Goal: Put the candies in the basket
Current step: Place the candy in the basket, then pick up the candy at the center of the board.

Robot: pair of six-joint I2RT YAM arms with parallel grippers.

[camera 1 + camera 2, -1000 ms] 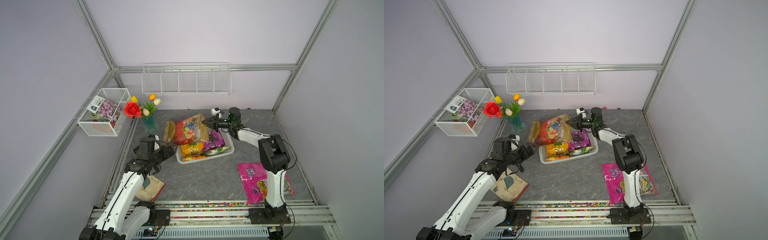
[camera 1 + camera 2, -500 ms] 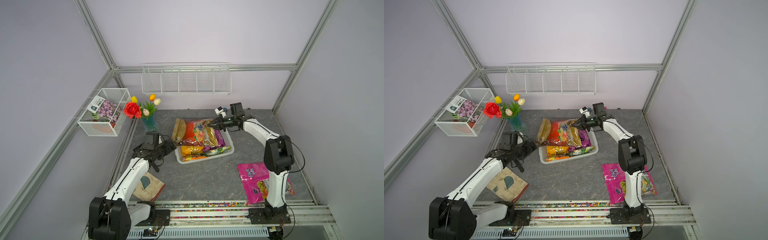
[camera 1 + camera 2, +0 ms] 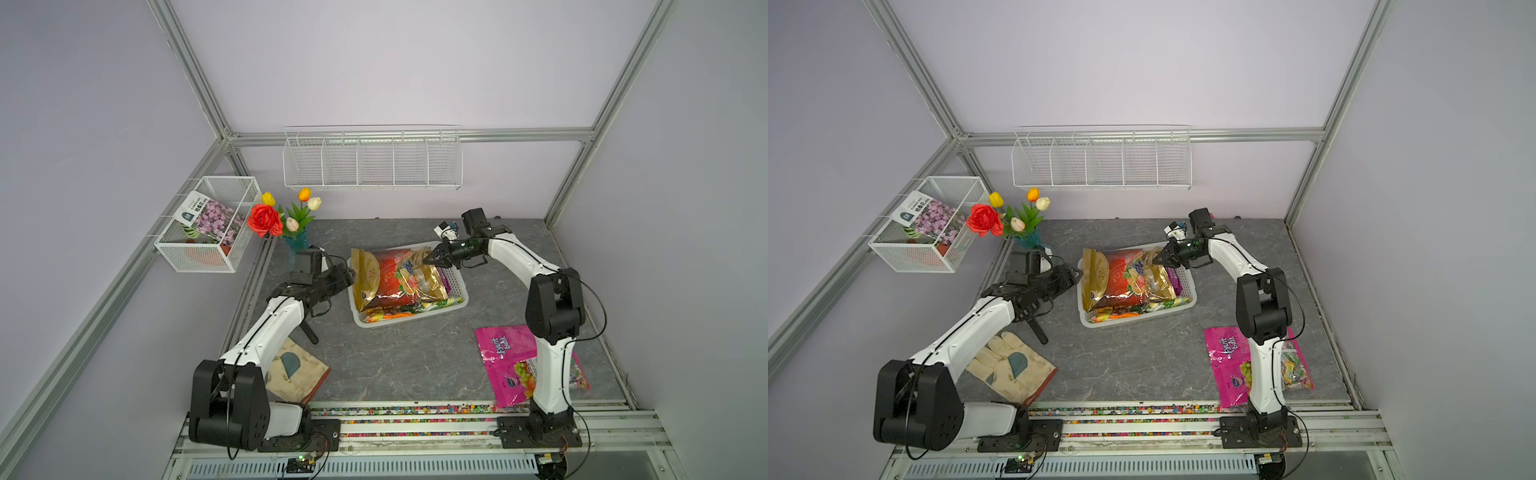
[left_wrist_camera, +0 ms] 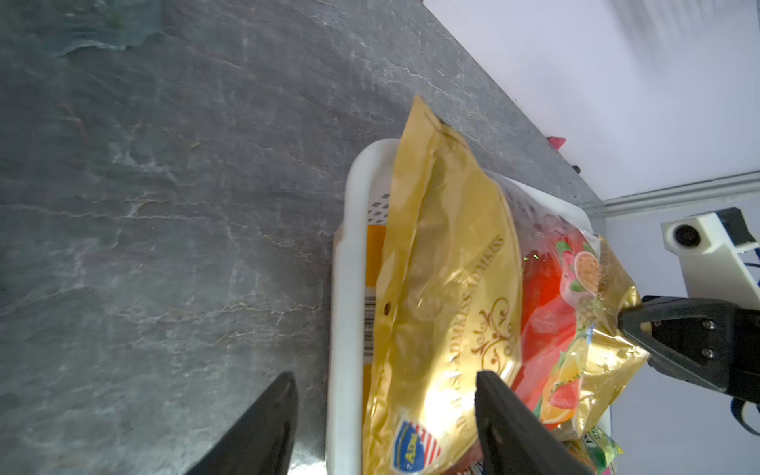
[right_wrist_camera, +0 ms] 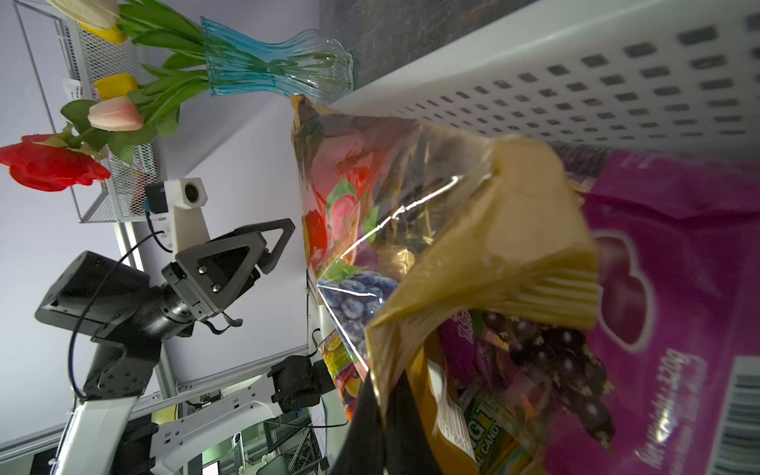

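Note:
The gold-and-red bag's corner comes down in my right gripper toward the purple bag point(image 3: 444, 277) point(image 5: 678, 267) next, for release inside the basket's rim, since that purple bag lies below my gripper.
The large gold-and-red candy bag point(image 3: 395, 282) point(image 3: 1125, 278) lies across the white perforated basket point(image 3: 459, 297) point(image 3: 1188, 300), with its left end just inside the left rim. My right gripper point(image 3: 428, 259) point(image 3: 1156, 259) point(image 5: 384, 403) is shut on the bag's far right corner. My left gripper point(image 3: 351, 276) point(image 3: 1077, 274) point(image 4: 386, 376) stands open at the basket's left end. One of its fingers is over the table and the other over the bag point(image 4: 452, 288), so they straddle the rim point(image 4: 341, 288). Beneath the big bag lie a purple bag point(image 5: 678, 267) and several smaller ones point(image 3: 390, 313). The pink bag point(image 3: 507, 357) point(image 3: 1227, 357) lies on the table by the right arm's base.
A blue glass vase of flowers point(image 3: 297, 239) stands just behind the left gripper. A work glove point(image 3: 297, 370) lies at the front left. A wire mesh box point(image 3: 208, 224) hangs on the left wall and a long wire rack point(image 3: 372, 160) on the back wall.
The right gripper has drawn the gold-and-red bag rightward and laid it flatter over the basket. The left arm has reached in low to the basket's left end, its jaws narrower than before.

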